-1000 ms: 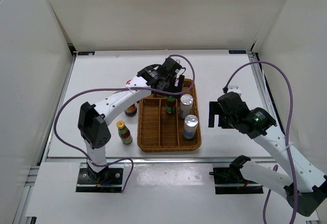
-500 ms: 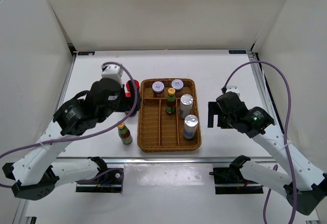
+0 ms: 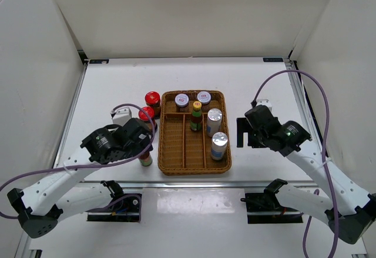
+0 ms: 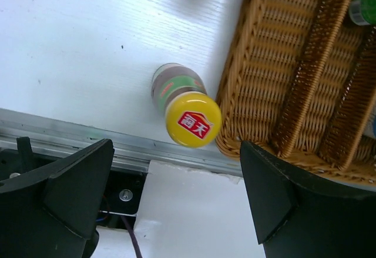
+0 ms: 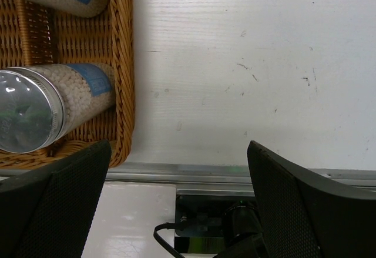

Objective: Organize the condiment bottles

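The loose bottle stands upright below, lined up with the gap between my left gripper's fingers, so they should go down around the bottle's yellow-capped top (image 4: 192,119) and close next.
A slim yellow-capped bottle (image 4: 187,114) stands on the table just left of the wicker tray (image 4: 235,93). My left gripper (image 4: 176,199) hangs above it, open and empty, with the bottle beyond the fingertips. From the top view my left gripper (image 3: 140,143) hides most of that bottle (image 3: 145,160). Two red-lidded jars (image 3: 152,98) (image 3: 146,114) stand left of the tray (image 3: 166,170). In the tray are two white/purple-lidded jars (image 3: 181,100) (image 3: 204,97), the other yellow-capped bottle (image 3: 196,116) and two silver-topped cylinders (image 3: 214,117) (image 3: 219,142). My right gripper (image 3: 242,131) is open and empty, right of the tray.
The right wrist view shows the tray's right wall (image 5: 123,64) with the near cylinder (image 5: 35,108) inside, bare table to the right, and the table's metal front rail (image 5: 235,173) below. The rail also runs under the loose bottle in the left wrist view (image 4: 59,131).
My left arm has swung back from the far end of the tray to the near left, above the loose yellow-capped bottle. The right arm has hardly moved.
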